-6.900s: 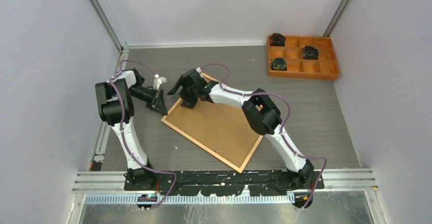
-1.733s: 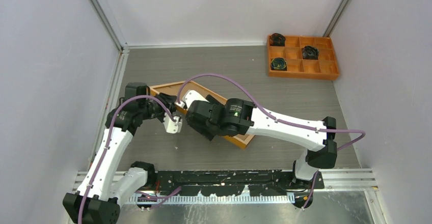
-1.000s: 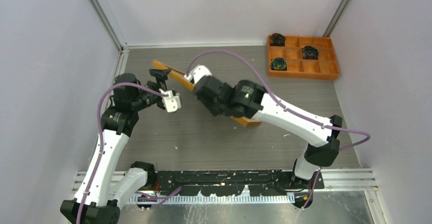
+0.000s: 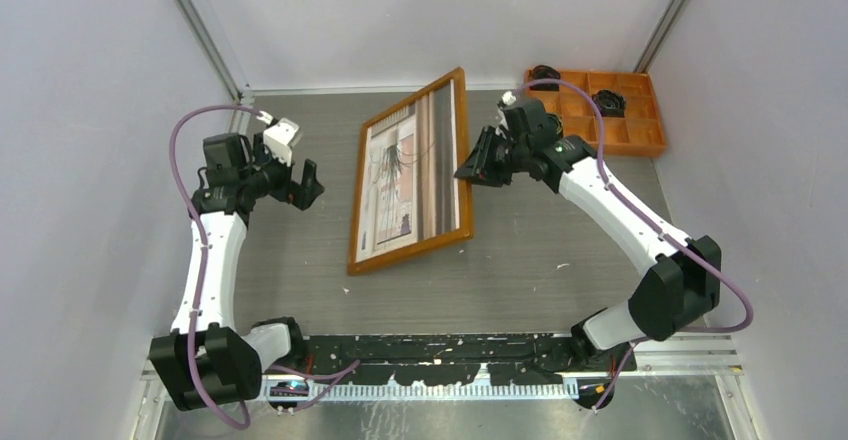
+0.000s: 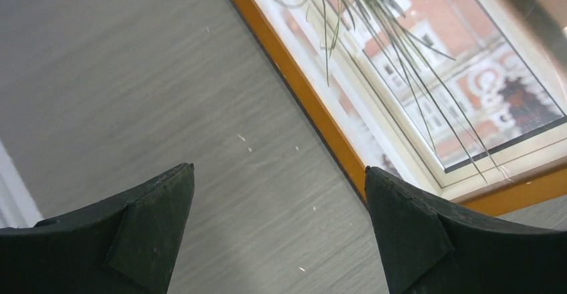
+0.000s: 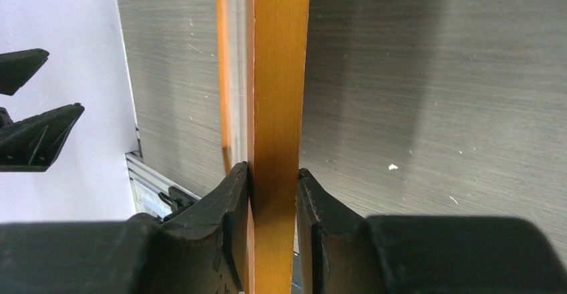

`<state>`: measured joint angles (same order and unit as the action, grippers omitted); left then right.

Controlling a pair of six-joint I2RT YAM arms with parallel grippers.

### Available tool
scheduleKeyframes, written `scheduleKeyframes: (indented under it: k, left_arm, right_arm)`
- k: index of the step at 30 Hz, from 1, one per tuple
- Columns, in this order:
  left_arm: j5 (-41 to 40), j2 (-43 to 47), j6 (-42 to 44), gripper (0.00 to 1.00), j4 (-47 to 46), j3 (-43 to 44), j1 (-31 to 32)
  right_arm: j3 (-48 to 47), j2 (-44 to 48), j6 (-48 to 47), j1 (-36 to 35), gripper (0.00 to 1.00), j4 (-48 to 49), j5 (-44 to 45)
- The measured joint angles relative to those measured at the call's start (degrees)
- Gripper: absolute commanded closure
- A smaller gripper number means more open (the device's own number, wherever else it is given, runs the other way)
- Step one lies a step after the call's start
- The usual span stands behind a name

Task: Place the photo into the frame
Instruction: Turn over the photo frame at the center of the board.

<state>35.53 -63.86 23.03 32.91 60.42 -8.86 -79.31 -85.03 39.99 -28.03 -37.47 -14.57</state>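
My right gripper will lower the frame's raised edge onto the tabletop below it and let go of it there, because the photo (image 4: 410, 175) can already be seen inside the tilted frame.
The frame (image 4: 466, 160), thin orange-brown wood, stands tilted in the middle of the table, its right long edge lifted. The photo (image 4: 410, 175) of a spiky plant at a window shows inside it, facing up and left. My right gripper (image 4: 472, 170) is shut on that lifted edge; in the right wrist view both fingers press the wooden bar (image 6: 277, 73) at the gripper (image 6: 273, 174). My left gripper (image 4: 308, 185) hangs open, left of the frame and apart from it. The left wrist view shows the frame's border (image 5: 314, 113) and photo (image 5: 428, 60) beyond the empty gripper (image 5: 279, 174).
An orange compartment tray (image 4: 600, 146) with dark coiled items stands at the back right, just behind my right arm. Grey walls close in the table on the left, back and right. Small white specks lie on the tabletop.
The frame has turned from lying face down to showing its photo side and moved toward the back. My left gripper opened fully and rose. My right arm swung right, now holding the frame.
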Motion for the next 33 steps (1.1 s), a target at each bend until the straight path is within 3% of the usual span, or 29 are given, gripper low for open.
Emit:
scheduleKeyframes:
  k: [5, 11, 17, 25, 29, 33]
  left_arm:
    - [-1.2, 0.15, -1.79, 0.0, -0.5, -6.08, -0.92]
    - [-2.19, -0.11, -3.21, 0.0, -1.57, -8.61, -1.68]
    - [-3.67, -2.71, -3.39, 0.0, -3.08, -9.4, -2.14]
    - [-4.79, -3.69, -2.25, 0.0, -3.13, -9.6, -2.14]
    - [-5.01, -3.78, -1.51, 0.0, -3.08, -9.6, -2.14]
    - [-5.14, -3.98, -1.38, 0.0, -3.06, -9.6, -2.14]
  right_arm:
    - [13.46, 3.89, 0.92, 1.44, 0.92, 8.68, -2.64]
    - [23.17, 4.04, 0.92, 1.62, 0.88, 16.5, -3.98]
    - [30.71, 3.98, 0.72, 1.62, 0.84, 22.45, -2.45]
    - [37.59, 1.31, 0.72, 1.53, 0.71, 30.18, -0.61]
    - [38.25, -0.57, 0.66, 1.51, 0.49, 31.36, 0.42]
    - [38.23, -0.83, -0.35, 1.46, 0.2, 31.47, 2.54]
